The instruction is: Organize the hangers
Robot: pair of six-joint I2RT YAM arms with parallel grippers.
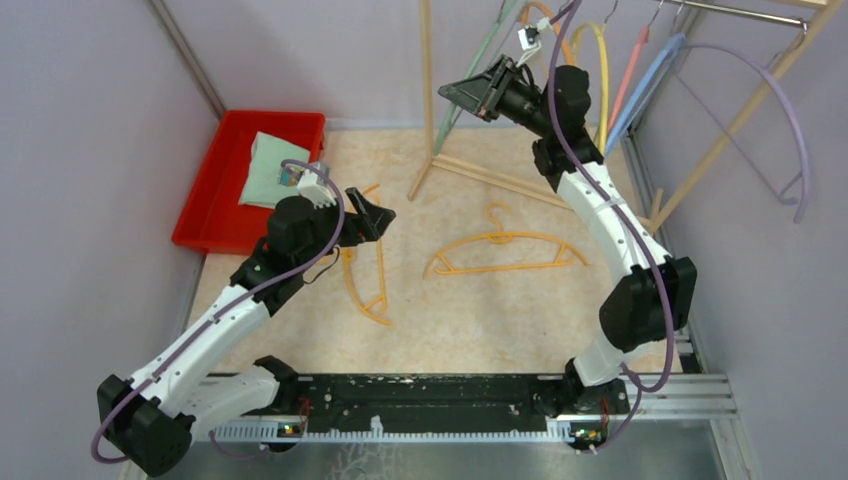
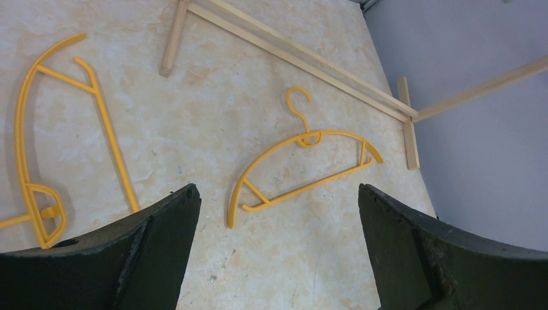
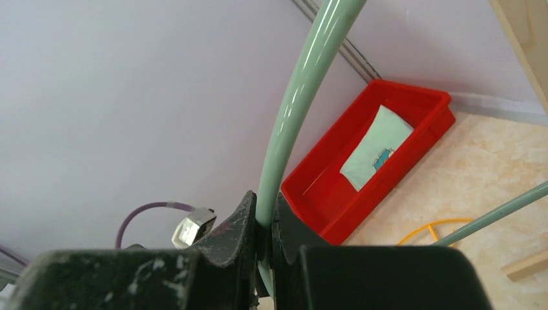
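Note:
My right gripper moves outward next, then toward the hanging yellow hanger [image 1: 602, 60], and releases the pale green one, since other hangers already hang on the rack.
My right gripper [image 1: 470, 92] is raised at the back by the wooden rack and is shut on a pale green hanger [image 3: 304, 90], whose curved arm runs up between my jaws; it also shows in the top view [image 1: 478, 68]. My left gripper [image 1: 372, 215] is open and empty above the table. One orange hanger [image 1: 500, 252] lies flat mid-table, seen ahead of my left gripper [image 2: 274, 194] in the left wrist view [image 2: 304, 169]. A second orange hanger [image 1: 368, 280] lies under my left arm and to the left [image 2: 64, 135]. Yellow, pink, blue and lavender hangers [image 1: 640, 80] hang on the rack.
A red bin [image 1: 240, 180] holding a pale cloth [image 1: 272, 170] stands at the back left. The wooden rack's base poles [image 1: 490, 178] lie across the back of the table, also in the left wrist view [image 2: 304, 61]. A lavender hanger [image 1: 770, 130] hangs at the far right.

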